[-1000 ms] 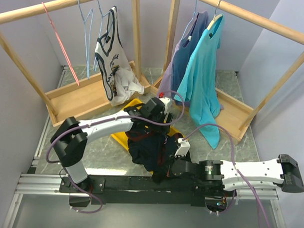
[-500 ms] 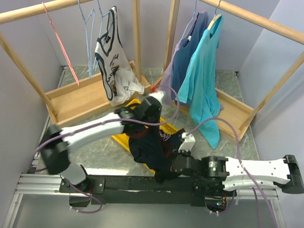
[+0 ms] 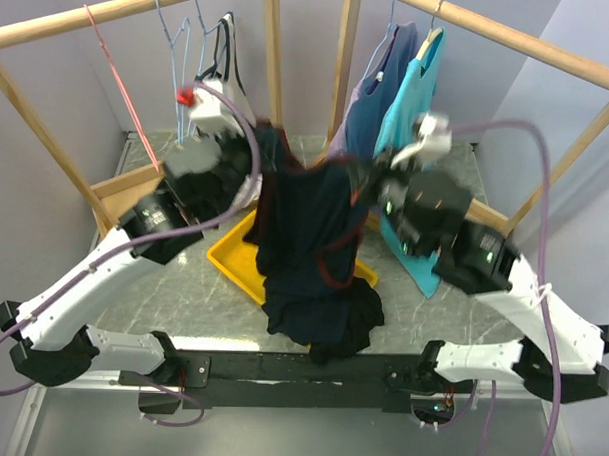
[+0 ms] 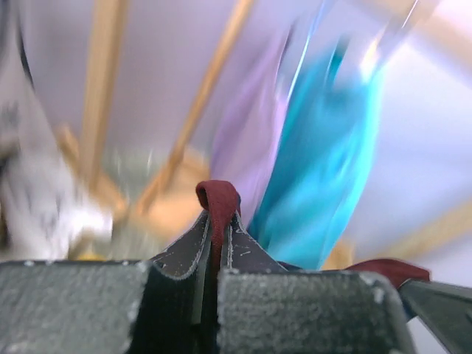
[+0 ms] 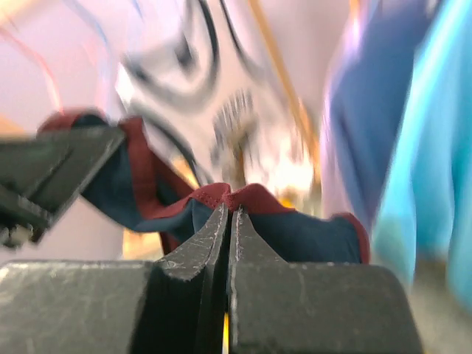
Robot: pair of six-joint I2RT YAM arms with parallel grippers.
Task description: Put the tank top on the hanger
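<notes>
The tank top hangs raised, and the yellow tray (image 3: pixel 240 266) (image 4: pixel 90 256) lies below my left gripper. I will lower my left gripper and draw it back over the tray to release the strap.
The dark navy tank top (image 3: pixel 309 238) with maroon trim hangs spread between my two raised grippers, its hem bunched near the table's front edge. My left gripper (image 3: pixel 255 154) is shut on the left shoulder strap; in the left wrist view a loop of maroon trim (image 4: pixel 217 198) sticks up between the closed left gripper (image 4: pixel 219 223) tips. My right gripper (image 3: pixel 371 182) is shut on the right strap; the right wrist view shows the right gripper (image 5: pixel 230 212) pinching the tank top (image 5: pixel 317 232) at its trim. The light-blue hanger (image 3: pixel 176 83) hangs on the left rack's rail, behind my left arm.
A pink-red hanger (image 3: pixel 115 76) hangs further left on the same rail. The white top (image 3: pixel 227 40) is mostly hidden by my left wrist. A yellow tray (image 3: pixel 233 258) lies under the garment. The right rack holds a teal shirt (image 3: pixel 417 97) and a lavender-blue one (image 3: pixel 374 90).
The left gripper closed on the strap. Both arms then rose from the table, lifting the tank top so it hangs stretched between them near the racks.
</notes>
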